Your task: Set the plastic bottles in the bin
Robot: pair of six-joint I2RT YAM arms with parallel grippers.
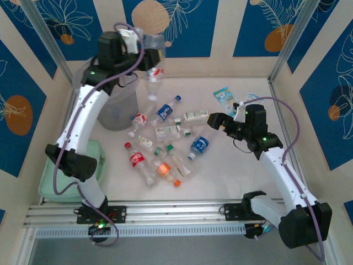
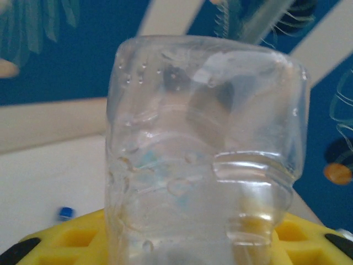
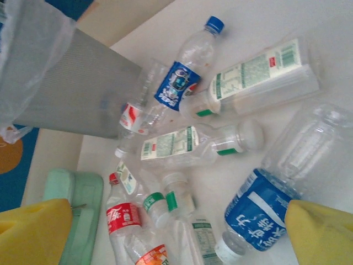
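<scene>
The bottle hangs outside the bin's rim, so the left gripper next needs to swing across over the bin's opening [image 1: 118,88], which is below and beside it, go down inside and let go.
My left gripper [image 1: 148,57] is raised at the back, shut on a clear bottle with a red label [image 1: 155,73] that hangs neck down just right of the bin [image 1: 117,110], a translucent grey bucket. In the left wrist view that held bottle [image 2: 204,143] stands between the yellow fingers [image 2: 71,243]. Several bottles lie on the table, among them a blue-capped one [image 1: 165,110], a red-labelled one [image 1: 137,161] and a blue-labelled one [image 1: 199,145]. My right gripper [image 1: 213,121] hovers open over them. Its view shows the blue-labelled bottle [image 3: 263,216] by the right fingertip [image 3: 322,234].
A pale green pad [image 1: 51,186] lies at the left front, beside the left arm. Two blue-and-white packets [image 1: 225,100] rest at the back right. A metal frame post [image 1: 287,41] rises at the rear right corner. Walls close in the table on three sides.
</scene>
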